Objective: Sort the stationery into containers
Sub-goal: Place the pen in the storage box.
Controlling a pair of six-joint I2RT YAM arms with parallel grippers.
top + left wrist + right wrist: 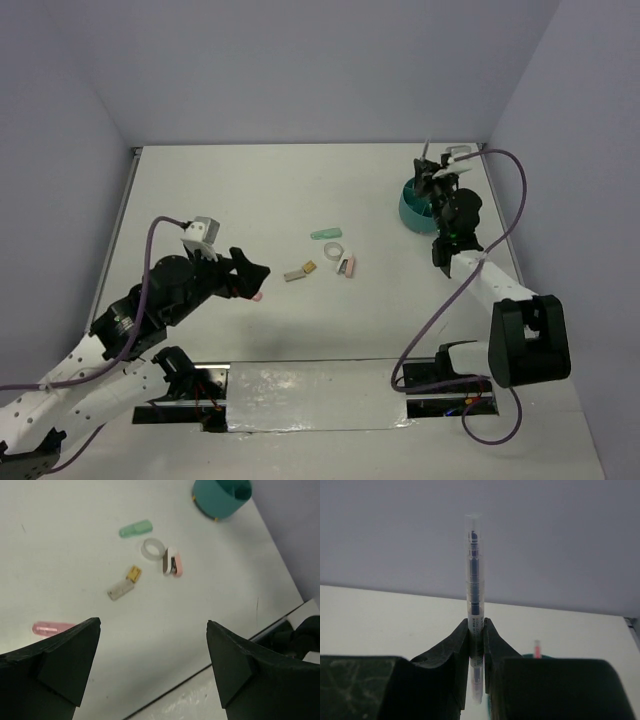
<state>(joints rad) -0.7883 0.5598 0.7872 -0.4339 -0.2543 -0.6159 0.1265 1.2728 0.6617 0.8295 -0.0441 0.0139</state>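
Observation:
The grey pen (pixel 474 575) goes with my right gripper to the right in the wrist view and down next, for release beside the cup's pink pen (pixel 537 650), which stands that way.
My right gripper (pixel 432 172) (pixel 476 623) is shut on the slim grey pen (pixel 474 575), holding it upright over the teal organiser cup (pixel 411 210). The thin pink pen (pixel 537 649) stands in the cup, whose rim (pixel 547 655) just shows behind my right fingers. My left gripper (pixel 255 272) (pixel 153 625) is open and empty above the table. A pink capsule (pixel 50 628) lies beside its left finger. Further on lie the grey-tan block (pixel 123 585), the white tape ring (pixel 153 549), the mint-green capsule (pixel 135 529) and a pink-and-white item (pixel 173 565). The cup also shows in the left wrist view (pixel 215 500).
The loose items cluster mid-table (pixel 325 255). Walls close in the table at the back and both sides. A shiny strip (pixel 310 395) runs along the near edge between the arm bases. A purple cable (pixel 500 240) loops beside the right arm.

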